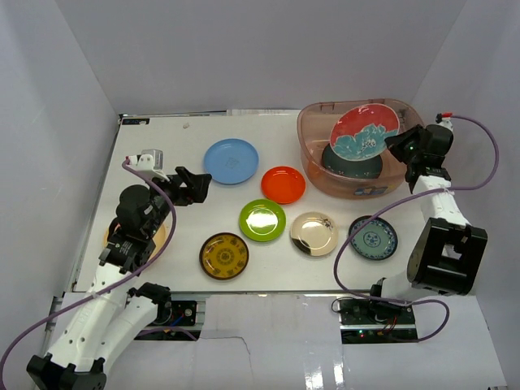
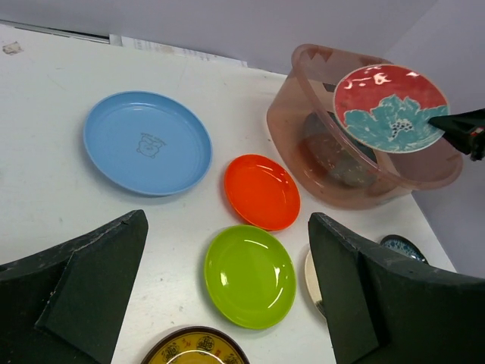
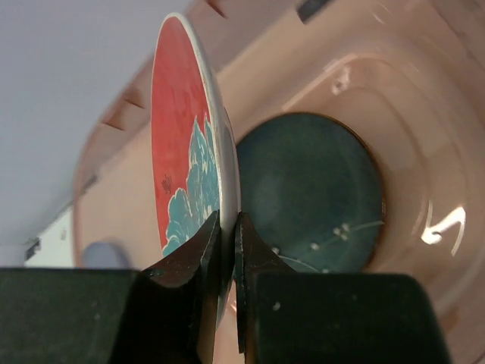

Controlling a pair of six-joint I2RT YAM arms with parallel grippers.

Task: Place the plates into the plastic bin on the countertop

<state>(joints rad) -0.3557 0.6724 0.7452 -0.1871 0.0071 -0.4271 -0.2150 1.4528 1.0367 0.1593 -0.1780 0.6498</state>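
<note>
The red floral plate is still hanging tilted above the bin point(image 1: 313, 154), so my right gripper should next move down toward the dark teal plate point(image 1: 355, 169) and let go of the red floral plate's rim there.
My right gripper point(image 1: 398, 145) is shut on the rim of the red floral plate point(image 1: 364, 130), holding it tilted above the plastic bin point(image 1: 313, 154); the plate also shows edge-on in the right wrist view point(image 3: 193, 144). A dark teal plate point(image 3: 307, 189) lies in the bin's bottom. On the countertop point(image 1: 162, 130) lie light blue point(image 1: 231, 161), orange point(image 1: 283, 184), green point(image 1: 262, 219), gold point(image 1: 314, 233), teal patterned point(image 1: 373, 237) and brown-yellow point(image 1: 223, 255) plates. A tan plate point(image 1: 158, 240) sits mostly hidden under my left arm. My left gripper point(image 1: 193, 185) is open and empty, above the table left of the blue plate.
White walls enclose the table on the left, back and right. The bin stands at the back right corner. The right arm's cable point(image 1: 487, 138) loops beside the right wall.
</note>
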